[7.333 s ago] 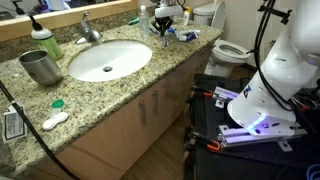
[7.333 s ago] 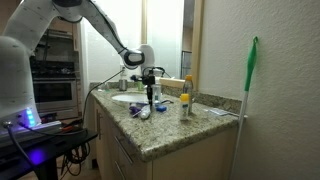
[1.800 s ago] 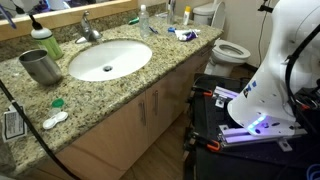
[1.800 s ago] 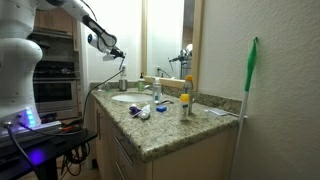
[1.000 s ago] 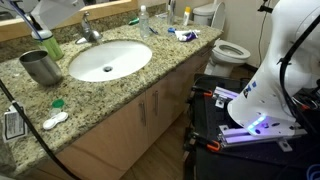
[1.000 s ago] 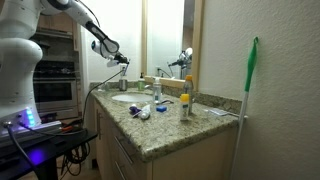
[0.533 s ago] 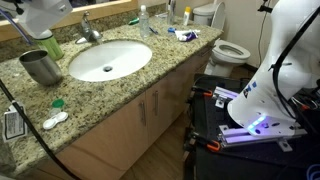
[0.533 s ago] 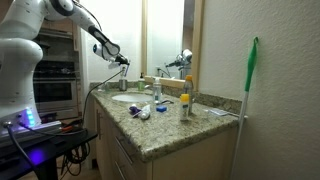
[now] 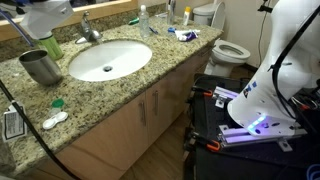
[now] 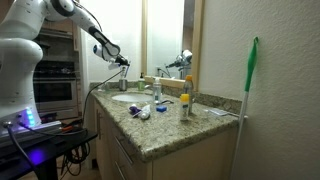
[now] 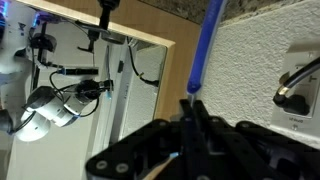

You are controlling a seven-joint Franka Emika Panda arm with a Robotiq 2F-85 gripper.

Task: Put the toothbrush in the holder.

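My gripper needs to tilt down toward the opening of the grey tumbler next and lower the toothbrush into it, because the toothbrush is still outside it.
The holder, a plain grey metal tumbler, stands upright on the granite counter left of the sink. My gripper hangs above and just behind it; it also shows in an exterior view over the far end of the counter. In the wrist view my gripper is shut on the toothbrush, a slim straight stick that looks blue here and points up from the jaws towards the wall. The holder is out of the wrist view.
The green soap bottle stands right behind the holder, with the faucet and sink basin beside it. Small bottles and a white tube lie at the counter's far end. A wall socket with a plug is close by.
My gripper has dropped slightly towards the counter near the holder over the last second, still holding the toothbrush. Nothing on the counter has moved.
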